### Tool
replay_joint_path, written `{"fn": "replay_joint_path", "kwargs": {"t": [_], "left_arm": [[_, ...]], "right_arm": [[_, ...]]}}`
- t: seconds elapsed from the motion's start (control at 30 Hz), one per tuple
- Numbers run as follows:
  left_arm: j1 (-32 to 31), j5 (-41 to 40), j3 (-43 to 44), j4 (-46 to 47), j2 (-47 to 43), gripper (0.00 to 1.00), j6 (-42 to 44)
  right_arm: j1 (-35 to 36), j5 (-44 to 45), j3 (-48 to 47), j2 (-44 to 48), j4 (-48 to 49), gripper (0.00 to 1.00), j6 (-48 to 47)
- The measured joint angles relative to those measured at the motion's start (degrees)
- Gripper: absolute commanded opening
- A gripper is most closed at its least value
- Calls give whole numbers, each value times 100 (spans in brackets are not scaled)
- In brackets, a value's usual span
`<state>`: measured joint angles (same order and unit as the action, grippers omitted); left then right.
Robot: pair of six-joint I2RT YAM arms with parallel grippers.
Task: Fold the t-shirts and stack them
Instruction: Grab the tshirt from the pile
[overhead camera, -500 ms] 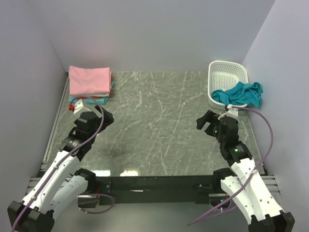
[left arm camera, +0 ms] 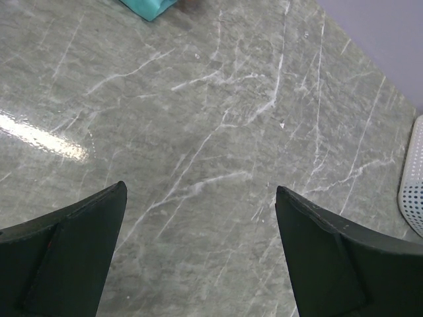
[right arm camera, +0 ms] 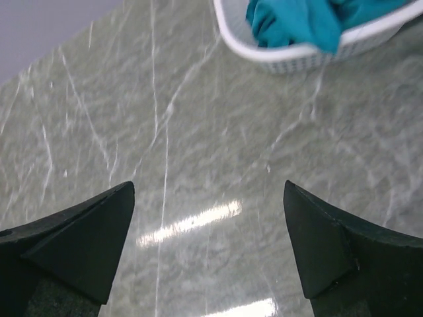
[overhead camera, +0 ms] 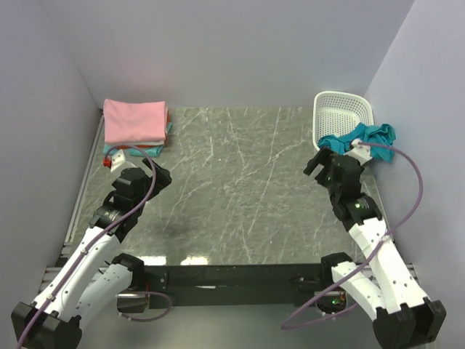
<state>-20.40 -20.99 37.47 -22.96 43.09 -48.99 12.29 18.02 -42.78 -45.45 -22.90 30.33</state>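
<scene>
My right gripper moves outward over the basket rim (right arm camera: 277, 56) next and down onto the bunched teal-blue fold (right arm camera: 301, 18), which lies outward of it, with the t-shirt still crumpled.
A folded pink t-shirt (overhead camera: 134, 120) tops a stack at the table's far left, with aqua and red edges showing beneath it. A crumpled teal-blue t-shirt (overhead camera: 363, 140) hangs over the rim of the white basket (overhead camera: 341, 109) at the far right. It also shows at the top of the right wrist view as teal cloth (right arm camera: 297, 20) inside the basket rim (right arm camera: 277, 56). My right gripper (overhead camera: 320, 158) is open, just short of the basket, nothing between its fingers. Over bare table near the stack, my left gripper (overhead camera: 154, 174) stands open and holds nothing. An aqua corner (left arm camera: 147, 6) peeks in the left wrist view.
The grey marble table (overhead camera: 232, 189) is walled by pale panels at the back and sides. A metal rail (overhead camera: 86, 182) runs along the left edge. The basket's edge (left arm camera: 413, 185) shows at the right of the left wrist view.
My right arm has reached forward and to the right, bringing its gripper up close to the basket and the teal-blue t-shirt. The left arm has not moved.
</scene>
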Motion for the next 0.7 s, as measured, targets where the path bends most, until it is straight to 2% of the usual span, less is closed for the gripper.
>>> {"fn": "replay_joint_path", "kwargs": {"t": [0.17,0.43,0.7], "left_arm": [[0,140,-74,125,39,99,24],[0,151,-94,197,155,99,4],[0,164,-94,216,319,100,0]], "right_arm": [[-568,205,-1139,-1029,-210,100,-66],[-2103,-372,-3005,-3300,-459,100,-227],[-2382,-177,-4675,-5320,-887,99,-450]]}}
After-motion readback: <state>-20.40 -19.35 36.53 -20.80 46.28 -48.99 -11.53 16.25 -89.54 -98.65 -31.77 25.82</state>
